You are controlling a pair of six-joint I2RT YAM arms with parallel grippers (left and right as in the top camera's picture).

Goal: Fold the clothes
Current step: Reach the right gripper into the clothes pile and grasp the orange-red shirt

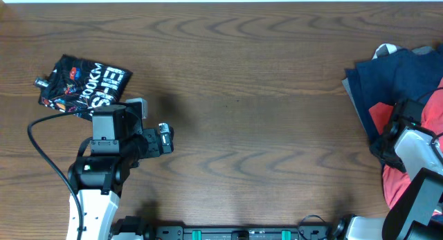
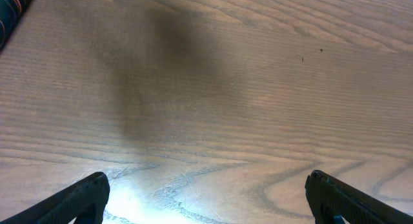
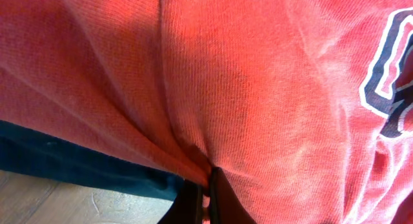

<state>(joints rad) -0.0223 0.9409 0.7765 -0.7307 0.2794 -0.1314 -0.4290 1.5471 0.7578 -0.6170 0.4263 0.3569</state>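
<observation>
My right gripper lifts off the navy shirt next and swings the red fabric toward the wood in the bare middle of the table (image 1: pixel 270 121), which is clear.
A coral-red T-shirt (image 1: pixel 387 119) with a navy print lies at the table's right edge on a dark navy shirt (image 1: pixel 394 74). In the right wrist view the red fabric (image 3: pixel 258 95) fills the frame, pinched into a fold between my right gripper's (image 3: pixel 206 198) shut fingers; the navy shirt (image 3: pixel 77 159) shows below it. A folded black shirt with white lettering (image 1: pixel 83 84) lies at the far left. My left gripper (image 1: pixel 165 137) is open and empty over bare wood (image 2: pixel 206 198), right of the black shirt.
The wooden table (image 1: pixel 242 95) spans the view. A black cable (image 1: pixel 41 153) loops by the left arm. The right arm's white body (image 1: pixel 419 164) covers part of the red shirt. The table's front edge holds the arm bases.
</observation>
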